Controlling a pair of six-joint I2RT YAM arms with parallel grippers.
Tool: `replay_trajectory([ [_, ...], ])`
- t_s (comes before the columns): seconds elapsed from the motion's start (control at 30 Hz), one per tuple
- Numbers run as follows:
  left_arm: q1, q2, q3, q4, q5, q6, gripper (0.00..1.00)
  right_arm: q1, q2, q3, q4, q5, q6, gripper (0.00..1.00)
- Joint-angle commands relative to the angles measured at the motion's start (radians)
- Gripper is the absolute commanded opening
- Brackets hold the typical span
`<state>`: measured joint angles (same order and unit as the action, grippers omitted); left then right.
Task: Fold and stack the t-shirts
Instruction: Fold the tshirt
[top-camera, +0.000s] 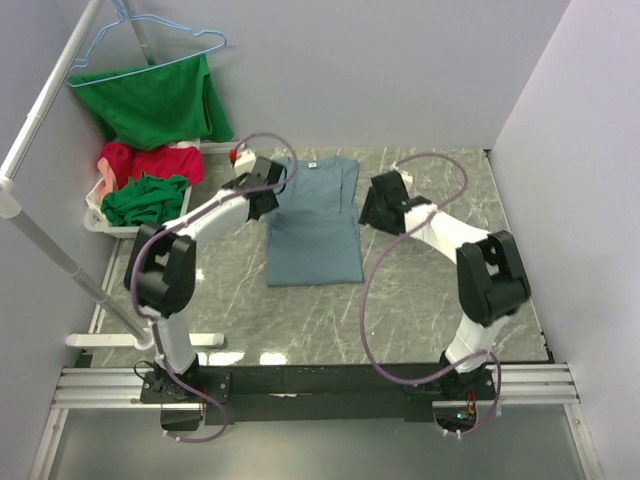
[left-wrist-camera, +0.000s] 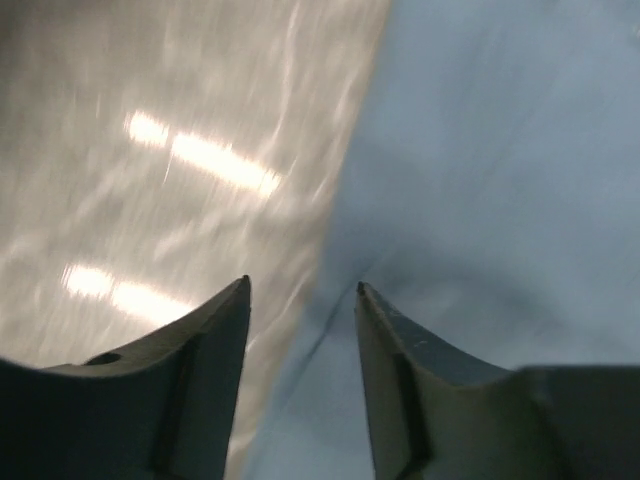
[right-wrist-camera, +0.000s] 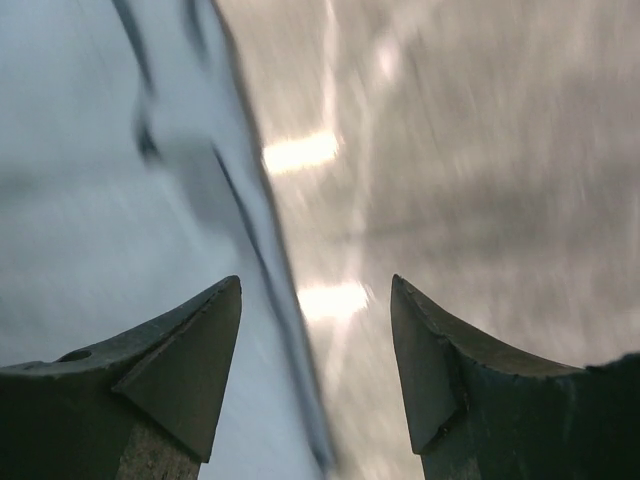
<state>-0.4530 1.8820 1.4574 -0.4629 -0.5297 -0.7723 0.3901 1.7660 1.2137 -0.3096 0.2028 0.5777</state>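
Note:
My right gripper should move back along the shirt's edge and down onto the shirt's near folded corner (top-camera: 358, 279), because that corner is below the gripper's fingers, toward my base.
A dusty grey-blue t-shirt (top-camera: 315, 222) lies flat on the marble table, its sides folded in to a long rectangle, collar at the far end. My left gripper (top-camera: 277, 190) hovers at the shirt's upper left edge, open, nothing between its fingers; its wrist view shows the shirt's edge (left-wrist-camera: 480, 180) running under the jaws (left-wrist-camera: 303, 288). At the upper right edge hangs my right gripper (top-camera: 366, 203), also open and empty, with the cloth's edge (right-wrist-camera: 110, 180) below its gap (right-wrist-camera: 316, 282). A green t-shirt (top-camera: 160, 100) hangs on a hanger; red (top-camera: 150, 162) and green (top-camera: 145, 198) ones fill a tray.
A white tray (top-camera: 98, 222) stands at the far left against the wall. A blue wire hanger (top-camera: 150, 45) hangs from a white rail (top-camera: 50, 100). A white post (top-camera: 60, 260) leans across the left side. Bare marble (top-camera: 330, 320) lies in front of the shirt.

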Motion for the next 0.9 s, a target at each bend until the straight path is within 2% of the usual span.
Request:
replay_trajectory([
  [0.0,-0.004,-0.209,-0.241,0.094,0.18,0.008,0.54,0.007,-0.213,-0.16,0.066,-0.114,-0.019,0.68],
  [0.13,-0.006,-0.29,-0.437,0.188,0.266,0.031,0.54,0.007,-0.289,-0.293,0.118,-0.198,-0.032,0.68],
  [0.33,-0.004,-0.359,-0.578,0.269,0.368,0.041,0.53,0.013,-0.307,-0.407,0.184,-0.296,-0.022,0.68],
  [0.7,-0.004,-0.428,-0.686,0.297,0.506,0.011,0.51,0.024,-0.324,-0.529,0.265,-0.361,0.001,0.65],
  [0.87,-0.009,-0.448,-0.752,0.299,0.522,-0.002,0.5,0.03,-0.307,-0.557,0.299,-0.378,0.011,0.64],
])
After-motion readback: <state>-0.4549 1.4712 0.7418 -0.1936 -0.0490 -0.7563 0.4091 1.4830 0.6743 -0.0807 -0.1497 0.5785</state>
